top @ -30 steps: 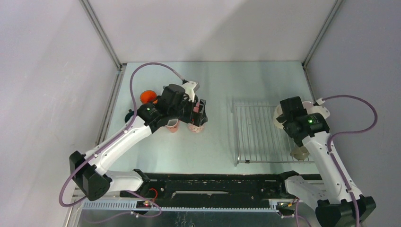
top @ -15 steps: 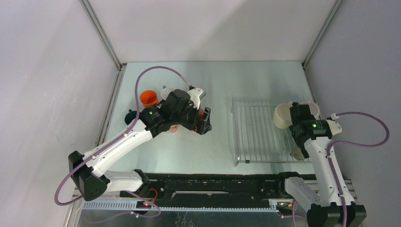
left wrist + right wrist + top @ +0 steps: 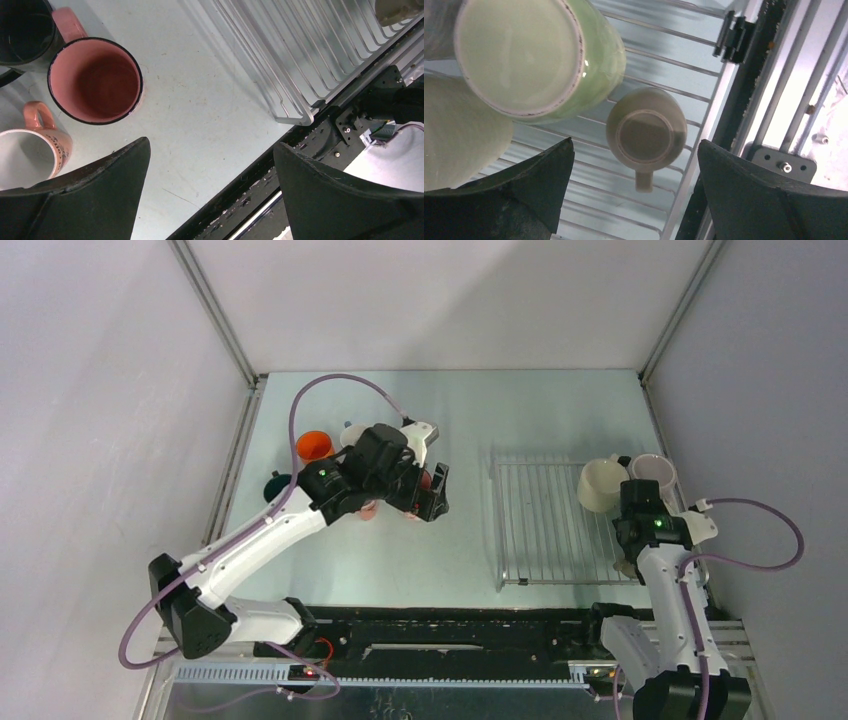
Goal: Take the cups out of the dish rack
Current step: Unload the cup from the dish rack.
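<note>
My right gripper is still higher than the upturned beige cup [image 3: 626, 567] [image 3: 646, 131]. It should go down around it, with its fingers on either side of the cup's body.
The dish rack [image 3: 545, 525] lies right of centre. At its right end are a pale yellow cup [image 3: 601, 486] and a lilac cup [image 3: 652, 472]. In the right wrist view my right gripper [image 3: 634, 145] hangs open above the dish rack [image 3: 664, 60], over an upturned beige cup [image 3: 646, 132]. A pale green cup [image 3: 539, 55] and the pale yellow cup [image 3: 459, 130] are beside it. My left gripper [image 3: 211, 145] is open and empty over the table. A pink cup [image 3: 95, 80], a dark cup [image 3: 22, 30] and a white-lined peach cup [image 3: 30, 157] stand upright left of it.
An orange cup [image 3: 313, 446] and a dark teal cup [image 3: 276, 484] stand on the table at the left, behind my left arm. A black rail [image 3: 450, 625] runs along the near table edge. The enclosure wall is close to the rack's right side.
My right arm has drawn back toward the near right, uncovering the pale yellow and lilac cups. My left gripper has shifted slightly right off the pink cups. Both grippers stayed open.
</note>
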You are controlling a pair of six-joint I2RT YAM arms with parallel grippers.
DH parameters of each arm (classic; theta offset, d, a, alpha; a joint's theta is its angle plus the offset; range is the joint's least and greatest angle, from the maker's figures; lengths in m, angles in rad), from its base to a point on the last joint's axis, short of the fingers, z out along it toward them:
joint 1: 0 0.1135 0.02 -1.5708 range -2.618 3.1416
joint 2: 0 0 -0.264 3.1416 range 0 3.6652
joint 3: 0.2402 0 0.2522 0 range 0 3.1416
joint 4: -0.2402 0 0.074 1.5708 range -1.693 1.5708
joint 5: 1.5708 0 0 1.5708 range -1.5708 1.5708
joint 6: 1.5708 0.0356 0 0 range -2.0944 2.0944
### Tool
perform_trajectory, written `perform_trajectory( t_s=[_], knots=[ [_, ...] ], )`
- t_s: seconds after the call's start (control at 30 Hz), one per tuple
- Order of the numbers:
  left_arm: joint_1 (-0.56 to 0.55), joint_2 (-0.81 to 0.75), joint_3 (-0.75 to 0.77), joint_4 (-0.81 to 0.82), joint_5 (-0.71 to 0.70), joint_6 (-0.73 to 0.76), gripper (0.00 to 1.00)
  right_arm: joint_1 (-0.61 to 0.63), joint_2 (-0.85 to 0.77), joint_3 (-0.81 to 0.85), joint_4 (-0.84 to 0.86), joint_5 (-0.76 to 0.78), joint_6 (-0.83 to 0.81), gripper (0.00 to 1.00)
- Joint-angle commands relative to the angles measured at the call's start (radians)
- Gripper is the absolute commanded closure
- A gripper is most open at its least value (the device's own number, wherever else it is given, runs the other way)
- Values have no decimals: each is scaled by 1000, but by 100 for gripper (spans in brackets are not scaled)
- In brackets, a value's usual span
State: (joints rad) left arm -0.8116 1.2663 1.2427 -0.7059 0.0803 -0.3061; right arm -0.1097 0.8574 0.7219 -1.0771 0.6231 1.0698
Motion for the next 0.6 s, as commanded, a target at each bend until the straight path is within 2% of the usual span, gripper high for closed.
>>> perform_trajectory(
  t_s=[0.0,0.2,0.57],
  knots=[
    [-9,17,74,-1,-18,2,0,-20,-20,-16,156,10,-127,0],
    [-9,31,89,-5,-16,8,0,-31,-11,-62,273,-44,-226,0],
    [-8,42,101,-9,-4,18,0,-39,-11,-104,286,-45,-241,0]
  ],
)
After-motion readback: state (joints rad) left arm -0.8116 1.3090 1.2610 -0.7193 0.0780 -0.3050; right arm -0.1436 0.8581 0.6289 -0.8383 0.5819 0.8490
